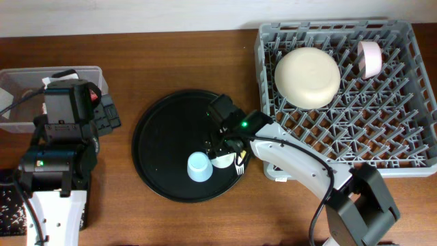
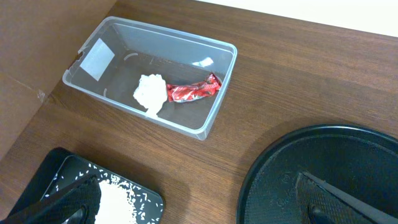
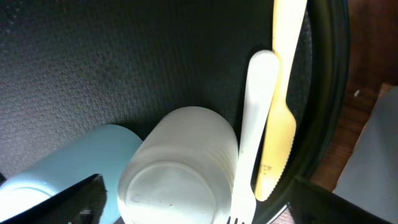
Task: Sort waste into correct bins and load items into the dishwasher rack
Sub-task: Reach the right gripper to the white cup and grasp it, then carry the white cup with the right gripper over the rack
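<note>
The white cup and the cutlery ends are between my open fingers, so my right gripper should next go down and narrow its fingers onto the cup's sides.
The white cup [image 3: 180,171] stands upside down on the round black tray, next to the light blue cup [image 3: 62,171]. A white fork [image 3: 256,118] and a yellow knife [image 3: 281,106] lie just right of the white cup. My right gripper [image 3: 205,208] is open, with the white cup and the cutlery ends between its fingers [image 3: 84,199]. From overhead, the right gripper [image 1: 227,152] hovers over the white cup [image 1: 222,161], beside the blue cup [image 1: 199,167]. The cream bowl [image 1: 307,75] and pink bowl [image 1: 371,58] sit in the dishwasher rack [image 1: 382,147]. My left gripper [image 2: 196,211] is open and empty.
The clear tub [image 2: 214,112] holds the white tissue [image 2: 150,93] and red wrapper [image 2: 194,91]. The flat black bin [image 2: 68,171] shows white glare on its rough surface [image 2: 115,202]. The round black tray [image 1: 164,137] lies between the tub and the rack. My left arm [image 1: 61,137] stands at the left.
</note>
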### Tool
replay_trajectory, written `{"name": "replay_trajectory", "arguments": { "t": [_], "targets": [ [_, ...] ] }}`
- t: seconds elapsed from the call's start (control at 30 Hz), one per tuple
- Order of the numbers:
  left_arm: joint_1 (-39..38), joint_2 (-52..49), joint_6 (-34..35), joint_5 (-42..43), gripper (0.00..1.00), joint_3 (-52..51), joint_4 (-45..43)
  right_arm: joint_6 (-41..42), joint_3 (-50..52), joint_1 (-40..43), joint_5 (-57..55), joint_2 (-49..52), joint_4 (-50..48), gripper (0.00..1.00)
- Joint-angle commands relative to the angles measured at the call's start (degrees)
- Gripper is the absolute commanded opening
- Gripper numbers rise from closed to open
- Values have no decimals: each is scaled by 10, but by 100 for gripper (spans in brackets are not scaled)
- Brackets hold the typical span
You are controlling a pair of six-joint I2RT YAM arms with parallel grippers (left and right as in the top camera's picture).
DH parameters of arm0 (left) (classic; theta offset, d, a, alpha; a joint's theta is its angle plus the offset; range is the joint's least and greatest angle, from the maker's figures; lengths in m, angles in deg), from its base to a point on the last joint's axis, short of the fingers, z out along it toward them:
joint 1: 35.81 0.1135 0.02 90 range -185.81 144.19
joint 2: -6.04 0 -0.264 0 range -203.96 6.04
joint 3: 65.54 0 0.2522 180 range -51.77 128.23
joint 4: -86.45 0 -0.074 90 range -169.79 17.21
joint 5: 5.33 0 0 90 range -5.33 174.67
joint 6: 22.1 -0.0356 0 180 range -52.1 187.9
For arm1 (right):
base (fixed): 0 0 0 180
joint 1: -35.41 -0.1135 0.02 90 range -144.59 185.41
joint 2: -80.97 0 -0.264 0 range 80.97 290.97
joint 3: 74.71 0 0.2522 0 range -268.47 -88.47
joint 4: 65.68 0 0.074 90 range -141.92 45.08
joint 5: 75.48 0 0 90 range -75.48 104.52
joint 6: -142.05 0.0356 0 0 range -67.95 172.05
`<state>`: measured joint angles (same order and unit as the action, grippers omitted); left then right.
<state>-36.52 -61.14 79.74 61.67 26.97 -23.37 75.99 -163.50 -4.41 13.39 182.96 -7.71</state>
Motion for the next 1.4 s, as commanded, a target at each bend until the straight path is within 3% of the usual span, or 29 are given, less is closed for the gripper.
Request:
{"name": "replay_trajectory", "arguments": {
  "t": [0.0, 0.13, 0.23, 0.5, 0.6, 0.67, 0.87, 1.1, 1.2, 1.37],
  "targets": [
    [2, 4, 5, -8, 99, 2, 1, 5, 10, -3, -6, 0, -2, 98],
    [2, 4, 5, -8, 99, 2, 1, 6, 10, -4, -4, 0, -5, 100],
    [2, 4, 5, -8, 99, 2, 1, 6, 10, -4, 11, 8, -7, 93],
    [2, 4, 5, -8, 99, 2, 1, 6, 10, -3, 11, 42, -24, 92],
    [2, 4, 5, -8, 99, 2, 1, 6, 10, -4, 11, 42, -24, 83],
    [2, 4, 5, -8, 99, 2, 1, 6, 10, -4, 24, 43, -19, 71],
    [2, 4, 5, -8, 99, 2, 1, 6, 10, -3, 28, 42, -16, 55],
    [2, 4, 5, -8, 99, 2, 1, 6, 10, -3, 31, 42, -18, 53],
    [2, 4, 5, -8, 99, 2, 1, 6, 8, -3, 37, 42, -22, 39],
    [2, 4, 5, -8, 99, 2, 1, 5, -11, -3, 37, 42, -22, 36]
  ]
}}
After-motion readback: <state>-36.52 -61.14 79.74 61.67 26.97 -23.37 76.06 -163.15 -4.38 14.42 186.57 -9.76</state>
